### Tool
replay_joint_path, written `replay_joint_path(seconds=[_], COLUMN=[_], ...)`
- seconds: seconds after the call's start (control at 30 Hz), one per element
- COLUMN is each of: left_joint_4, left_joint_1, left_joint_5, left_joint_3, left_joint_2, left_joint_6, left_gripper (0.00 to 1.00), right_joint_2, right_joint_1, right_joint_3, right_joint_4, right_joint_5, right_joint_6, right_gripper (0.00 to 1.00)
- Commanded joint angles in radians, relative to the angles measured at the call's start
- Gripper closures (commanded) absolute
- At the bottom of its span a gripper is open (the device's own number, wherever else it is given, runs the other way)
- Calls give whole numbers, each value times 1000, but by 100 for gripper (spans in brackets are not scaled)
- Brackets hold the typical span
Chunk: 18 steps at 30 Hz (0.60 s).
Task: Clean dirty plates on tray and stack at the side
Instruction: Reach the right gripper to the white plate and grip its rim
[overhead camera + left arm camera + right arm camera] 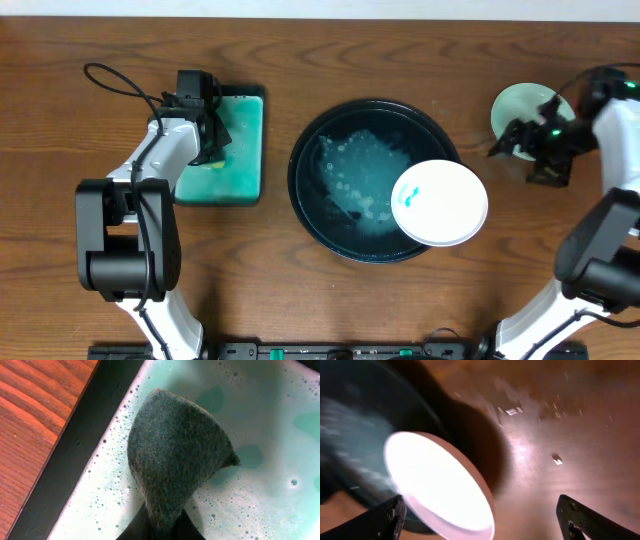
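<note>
The robot's right gripper will move back and to the left in the overhead view onto the white plate's free edge (483, 194) (483, 492), because it sticks out past the tray's rim.
The large round black tray (305, 150) sits mid-table with foamy water in it. A white plate (445, 205) with a small teal smear rests tilted on the tray's right rim; it also shows bright in the right wrist view (440, 485). A mint-green plate (522, 105) lies on the table at the far right. My right gripper (512, 142) hovers at that plate's near edge, open and empty, with its fingers spread in the right wrist view (485, 525). My left gripper (210, 140) is shut on a dark grey-green sponge (175, 455). No third plate shows separately.
A rectangular teal-green tray (240, 170) with a dark rim stands left of the black tray; its foamy floor (265, 425) lies under the sponge. Bare wood table lies in front of both trays. The black tray also shows in the right wrist view (350, 425).
</note>
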Motion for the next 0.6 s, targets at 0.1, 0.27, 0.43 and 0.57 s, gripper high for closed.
replay_joint_path(seconds=[0.1, 0.27, 0.43, 0.57], left_joint_4=[1, 1, 3, 11], left_joint_1=[3, 3, 3, 3], left_joint_5=[-5, -5, -5, -5], left_joint_3=[5, 5, 5, 5], left_joint_2=[5, 5, 5, 5], left_joint_6=[-5, -5, -6, -6], left_gripper=[93, 93, 93, 93], right_joint_2=[-37, -150, -287, -331], right_joint_1=[89, 148, 198, 210], right_joint_3=[-58, -158, -307, -408], right_joint_4=[-18, 18, 106, 161], right_joint_5=[161, 251, 242, 235], right_joint_6=[101, 174, 188, 214], right_gripper=[3, 1, 1, 1])
